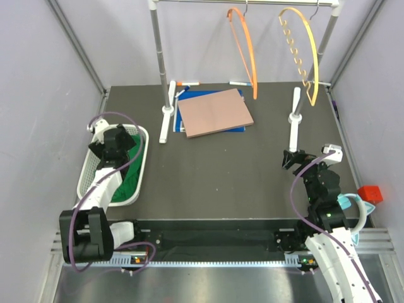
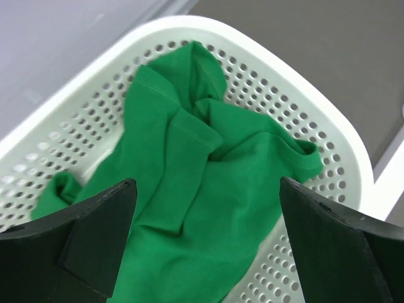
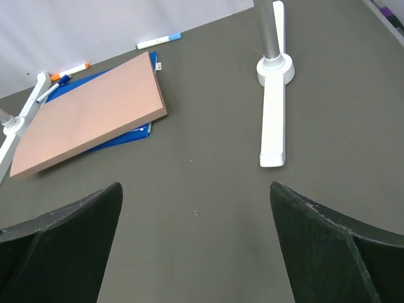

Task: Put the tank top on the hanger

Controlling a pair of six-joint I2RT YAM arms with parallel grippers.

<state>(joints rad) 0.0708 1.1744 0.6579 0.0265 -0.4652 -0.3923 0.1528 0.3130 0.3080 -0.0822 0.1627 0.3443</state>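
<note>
My left gripper needs to move down next into the basket (image 2: 328, 132) onto the tank top (image 2: 221, 185) beside its folded flap, because that fabric is below the gripper between its open fingers.
The green tank top (image 2: 208, 189) lies crumpled in a white perforated basket (image 2: 328, 132) at the table's left; in the top view the tank top (image 1: 130, 173) is partly under my left arm. My left gripper (image 2: 208, 189) is open just above the fabric, jaws wide on either side of it. My left gripper (image 1: 118, 142) sits over the basket's far end. The plain orange hanger (image 1: 245, 50) hangs on the rail at the back. My right gripper (image 1: 295, 158) is open and empty above bare table; in the right wrist view my right gripper (image 3: 196, 196) has its jaws wide apart.
A yellower wavy hanger (image 1: 302, 53) hangs right of the orange one. The white rack has two feet (image 1: 166, 120), (image 3: 273, 126). A pink board (image 1: 214, 112) over a blue one lies at the back, with markers (image 3: 158, 41) nearby. A red block (image 1: 370, 194) sits at the right edge.
</note>
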